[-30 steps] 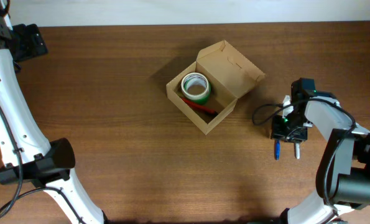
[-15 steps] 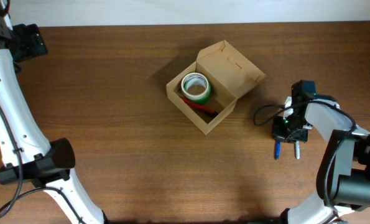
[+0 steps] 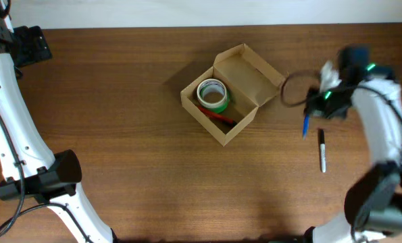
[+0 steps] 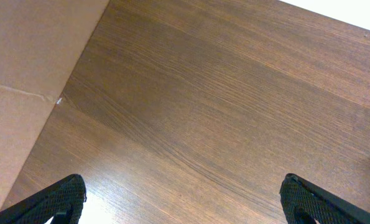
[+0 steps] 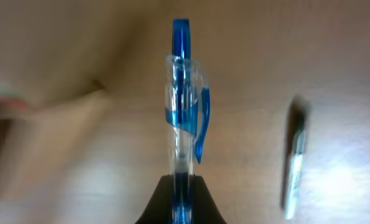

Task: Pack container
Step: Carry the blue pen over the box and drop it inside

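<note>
The container lies to the left of my right gripper in the overhead view, so my right gripper will next come across and down beside the red pen (image 3: 221, 117) to release the blue pen (image 3: 306, 126).
The container (image 3: 244, 81) is an open tan cardboard box at the table's middle, its flap lid standing up at the back right. Inside lie a green tape roll (image 3: 213, 96) and a red pen (image 3: 221, 117). My right gripper (image 3: 315, 111) is shut on a blue pen (image 3: 306, 126) and holds it above the table, right of the container. In the right wrist view the blue pen (image 5: 182, 112) sticks out from the shut jaws (image 5: 181, 186). My left gripper (image 4: 185, 199) is open and empty over bare wood; it shows with its arm at the back left in the overhead view.
A black-and-white marker (image 3: 322, 152) lies on the table to the right of the container; it also shows in the right wrist view (image 5: 295, 158). A tan surface (image 4: 23, 74) fills the left wrist view's left side.
My right gripper has lifted the blue pen off the table and moved up and toward the back of the table. The marker stays on the table. The left arm has not moved.
</note>
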Controlling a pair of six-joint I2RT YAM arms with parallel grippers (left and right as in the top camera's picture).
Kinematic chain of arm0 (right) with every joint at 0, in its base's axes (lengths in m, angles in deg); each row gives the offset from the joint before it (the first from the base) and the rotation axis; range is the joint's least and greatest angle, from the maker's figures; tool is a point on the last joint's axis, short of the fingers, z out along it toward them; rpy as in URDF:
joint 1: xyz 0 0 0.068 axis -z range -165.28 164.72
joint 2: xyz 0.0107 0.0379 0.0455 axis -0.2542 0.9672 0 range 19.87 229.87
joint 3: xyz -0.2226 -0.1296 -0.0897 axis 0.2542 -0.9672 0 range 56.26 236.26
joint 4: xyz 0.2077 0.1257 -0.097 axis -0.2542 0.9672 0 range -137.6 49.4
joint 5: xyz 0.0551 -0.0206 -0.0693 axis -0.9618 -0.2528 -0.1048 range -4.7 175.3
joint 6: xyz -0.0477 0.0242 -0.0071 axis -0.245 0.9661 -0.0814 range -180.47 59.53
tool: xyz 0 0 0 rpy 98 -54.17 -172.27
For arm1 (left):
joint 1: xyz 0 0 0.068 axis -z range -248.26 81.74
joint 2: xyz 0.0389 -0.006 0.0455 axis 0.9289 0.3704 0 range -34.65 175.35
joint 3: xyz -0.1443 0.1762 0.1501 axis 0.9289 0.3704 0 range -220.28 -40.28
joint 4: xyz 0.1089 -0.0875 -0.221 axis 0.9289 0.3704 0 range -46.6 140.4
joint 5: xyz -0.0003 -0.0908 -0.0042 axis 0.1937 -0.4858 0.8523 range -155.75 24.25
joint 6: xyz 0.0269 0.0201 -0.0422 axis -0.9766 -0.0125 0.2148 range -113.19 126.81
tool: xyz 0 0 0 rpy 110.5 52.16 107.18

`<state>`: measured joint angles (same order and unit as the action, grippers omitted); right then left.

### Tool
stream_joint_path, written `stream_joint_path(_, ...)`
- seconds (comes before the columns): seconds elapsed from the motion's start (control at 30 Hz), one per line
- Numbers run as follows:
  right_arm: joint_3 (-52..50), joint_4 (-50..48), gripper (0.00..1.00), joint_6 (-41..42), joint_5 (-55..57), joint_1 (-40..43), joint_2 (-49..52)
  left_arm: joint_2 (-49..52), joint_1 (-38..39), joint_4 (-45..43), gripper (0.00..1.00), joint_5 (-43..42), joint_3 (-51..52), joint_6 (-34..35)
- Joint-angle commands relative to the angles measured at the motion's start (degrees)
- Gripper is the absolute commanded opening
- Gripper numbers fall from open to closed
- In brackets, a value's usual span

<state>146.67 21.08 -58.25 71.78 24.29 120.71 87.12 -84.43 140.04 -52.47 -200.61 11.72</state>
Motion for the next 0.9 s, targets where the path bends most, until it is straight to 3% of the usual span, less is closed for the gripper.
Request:
stream_joint_path(0.0,15.2,5.3,0.04,-2.0,-2.8,-2.1,-5.4,0.5,-0.2,0.0,1.00,-0.4,0.2,-0.7)
stream_joint_path(0.2,34.0,11.7,0.04,-4.9,-1.5,-12.9,-5.4,0.5,-0.2,0.0,1.00,-0.4,0.2,-0.7)
stream_joint_path(0.37,35.2,11.9,0.04,-5.4,10.6,-26.2,-3.4,0.5,-0.2,0.0,1.00,-0.4,0.2,-0.7)
stream_joint_path(0.5,35.1,12.1,0.04,-10.6,12.7,-33.3,3.3,0.5,-0.2,0.0,1.00,-0.4,0.2,-0.7)
stream_joint_path(0.87,35.1,10.4,0.03,-19.6,12.2,-35.0,21.4,0.5,-0.2,0.0,1.00,-0.4,0.2,-0.7)
